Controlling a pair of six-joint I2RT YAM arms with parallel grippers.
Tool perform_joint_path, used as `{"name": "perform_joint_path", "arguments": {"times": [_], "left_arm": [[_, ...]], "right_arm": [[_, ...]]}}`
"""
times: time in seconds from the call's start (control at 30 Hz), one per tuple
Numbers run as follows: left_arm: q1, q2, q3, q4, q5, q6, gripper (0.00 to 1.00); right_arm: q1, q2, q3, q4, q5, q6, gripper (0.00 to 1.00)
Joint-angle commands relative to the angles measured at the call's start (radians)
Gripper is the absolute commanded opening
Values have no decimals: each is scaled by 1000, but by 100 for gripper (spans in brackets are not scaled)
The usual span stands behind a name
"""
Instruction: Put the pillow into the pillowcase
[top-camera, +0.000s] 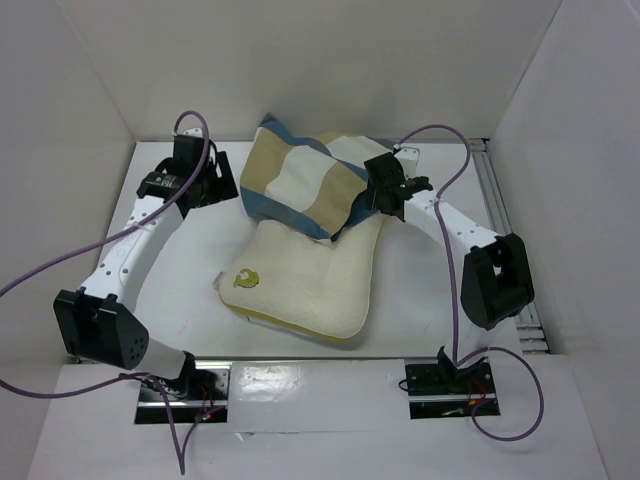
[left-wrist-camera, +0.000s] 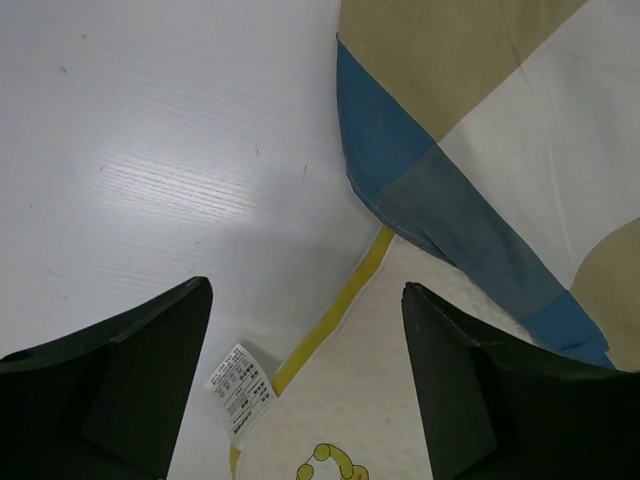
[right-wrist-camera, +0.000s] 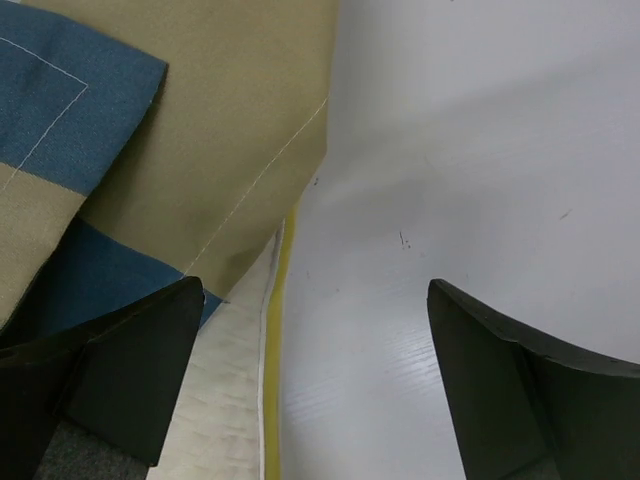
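The pillowcase's blue hem (top-camera: 288, 214) (left-wrist-camera: 482, 232) lies below my left gripper and to its right in the top view, so next my left gripper needs to move that way and down to grasp it.
The cream quilted pillow (top-camera: 310, 285) lies in the middle of the table, its yellow emblem (top-camera: 244, 278) at the near left corner. The blue, tan and white checked pillowcase (top-camera: 300, 180) covers the pillow's far end. My left gripper (top-camera: 222, 186) is open and empty at the pillowcase's left edge. In the left wrist view its jaws (left-wrist-camera: 305, 380) stand wide over the pillow's piped edge (left-wrist-camera: 330, 320), beside the pillowcase (left-wrist-camera: 480, 150). My right gripper (top-camera: 370, 203) is open and empty at the pillowcase's right edge. The right wrist view shows it (right-wrist-camera: 315, 390) over the pillow (right-wrist-camera: 235, 400), the pillowcase (right-wrist-camera: 200, 130) and bare table.
White walls enclose the table on the left (top-camera: 60, 150), back and right. A white care label (left-wrist-camera: 240, 390) sticks out from the pillow's edge. Purple cables (top-camera: 450, 140) loop from both arms. Bare white table (top-camera: 170, 290) lies left of the pillow.
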Motion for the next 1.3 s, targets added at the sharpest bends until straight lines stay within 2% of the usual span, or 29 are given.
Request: {"name": "perform_joint_path", "arguments": {"times": [0.0, 0.13, 0.27, 0.33, 0.43, 0.6, 0.77, 0.93, 1.0, 1.03, 1.07, 1.1, 1.13, 1.17, 1.2, 1.23, 1.27], "left_arm": [[5, -20, 18, 3, 76, -4, 90], [-4, 1, 27, 3, 142, 5, 91], [-43, 46, 53, 12, 207, 17, 95], [-69, 66, 78, 12, 216, 36, 95], [-130, 119, 125, 12, 201, 47, 96], [-150, 263, 225, 23, 283, 25, 98], [-190, 403, 283, 33, 264, 36, 99], [-239, 533, 320, 44, 219, 36, 100], [-250, 576, 337, 44, 228, 36, 92], [-250, 618, 374, 44, 239, 36, 79], [-250, 636, 398, 26, 239, 25, 52], [-250, 652, 433, -8, 239, 16, 1], [-250, 661, 498, -70, 228, 16, 0], [-250, 661, 521, -88, 228, 16, 0], [-250, 638, 538, -97, 211, 25, 0], [-241, 614, 558, -97, 179, 25, 0], [-241, 585, 558, -97, 162, 36, 0]], "right_arm": [[4, -15, 5, -4, 3, 22, 100], [13, -57, -4, 6, -76, -1, 100], [24, -168, -110, 45, -240, -22, 100], [49, -212, -153, 58, -263, -13, 100], [76, -291, -231, 46, -346, -1, 100], [132, -415, -361, 15, -412, 68, 100], [143, -484, -440, 15, -520, 113, 100], [168, -466, -512, 88, -638, 134, 100], [177, -440, -529, 162, -679, 134, 100], [186, -402, -529, 182, -691, 145, 100], [206, -380, -529, 197, -692, 145, 94], [217, -357, -529, 210, -692, 145, 88], [229, -334, -520, 219, -692, 145, 80], [249, -291, -497, 219, -661, 145, 62], [249, -277, -483, 207, -650, 136, 23], [249, -266, -469, 182, -638, 125, 2], [249, -266, -431, 147, -600, 136, 0]]}}
